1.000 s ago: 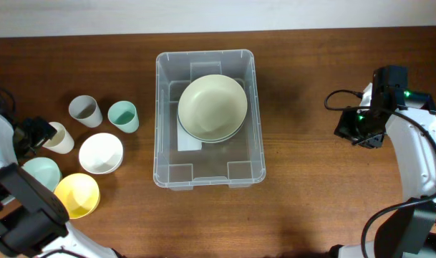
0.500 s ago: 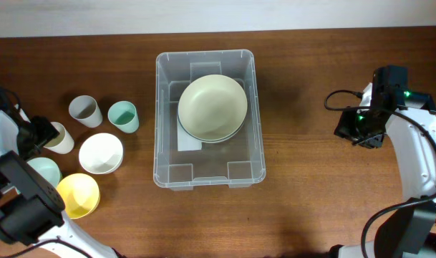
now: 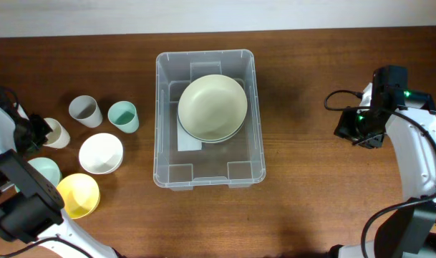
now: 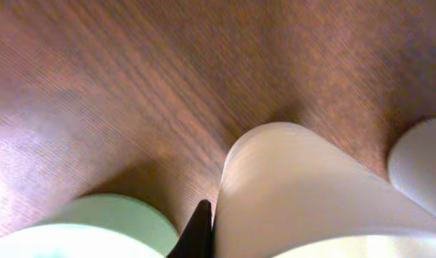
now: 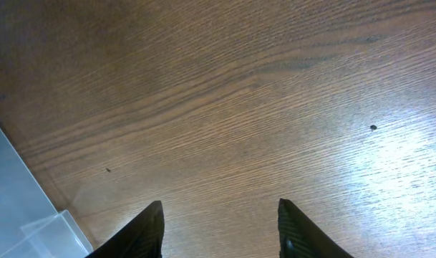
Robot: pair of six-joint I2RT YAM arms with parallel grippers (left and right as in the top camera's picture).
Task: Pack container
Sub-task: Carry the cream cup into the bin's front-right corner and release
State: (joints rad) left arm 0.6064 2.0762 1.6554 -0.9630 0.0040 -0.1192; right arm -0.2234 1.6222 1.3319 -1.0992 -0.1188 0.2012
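Note:
The bottom (image 3: 209, 157) beside the bowl is free at the container's near end, so I will next raise the cream cup with my left gripper, then lower it there.
The container (image 3: 255, 115), a large clear plastic bin, stands mid-table with a pale green bowl (image 3: 212, 107) inside it. At the far left my left gripper (image 3: 37, 132) is shut on the wall of a cream cup (image 3: 56, 133). In the left wrist view one black finger (image 4: 200, 231) presses against the outside of the cream cup (image 4: 296, 193); the other finger is hidden. My right gripper (image 3: 361, 130) hovers over bare wood to the right of the container, open and holding nothing (image 5: 219, 216). A corner of the container (image 5: 28, 215) shows in the right wrist view.
Around the cream cup stand a grey cup (image 3: 84, 110), a teal cup (image 3: 122, 115), a white bowl (image 3: 101, 153), a pale green bowl (image 3: 43, 172) and a yellow bowl (image 3: 76, 195). The pale green bowl's rim (image 4: 96, 229) lies just beside my left finger.
My left gripper has gone from open to shut on the cream cup, and the cup has shifted slightly left and back. The right arm has not moved.

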